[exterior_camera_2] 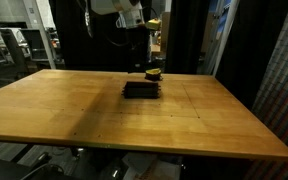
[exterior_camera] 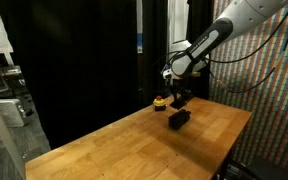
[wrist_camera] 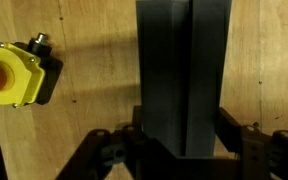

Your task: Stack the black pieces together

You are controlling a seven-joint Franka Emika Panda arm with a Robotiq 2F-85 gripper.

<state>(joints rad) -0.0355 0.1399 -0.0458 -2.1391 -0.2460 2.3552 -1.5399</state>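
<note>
The held piece is still hanging clear of the top of the black block [exterior_camera: 180, 116] below. My gripper will lower the piece onto that top and let it go.
A compact block of black pieces [exterior_camera: 179, 118] [exterior_camera_2: 142, 90] lies on the wooden table [exterior_camera: 134, 145] [exterior_camera_2: 184, 125]. In both exterior views my gripper [exterior_camera: 180, 99] [exterior_camera_2: 137, 52] hangs a little above that block. The wrist view shows a tall black piece [wrist_camera: 179, 60] filling the gap between the fingers of my gripper [wrist_camera: 181, 125], with the jaws shut against its two sides. A vertical seam runs down its dark face. The held piece hides whatever lies directly beneath it.
A small yellow-topped round object [exterior_camera: 160, 102] [exterior_camera_2: 154, 72] [wrist_camera: 19, 72] sits on the table close beside the black block. Black curtains stand behind the table. A patterned wall [exterior_camera: 274, 100] borders one side.
</note>
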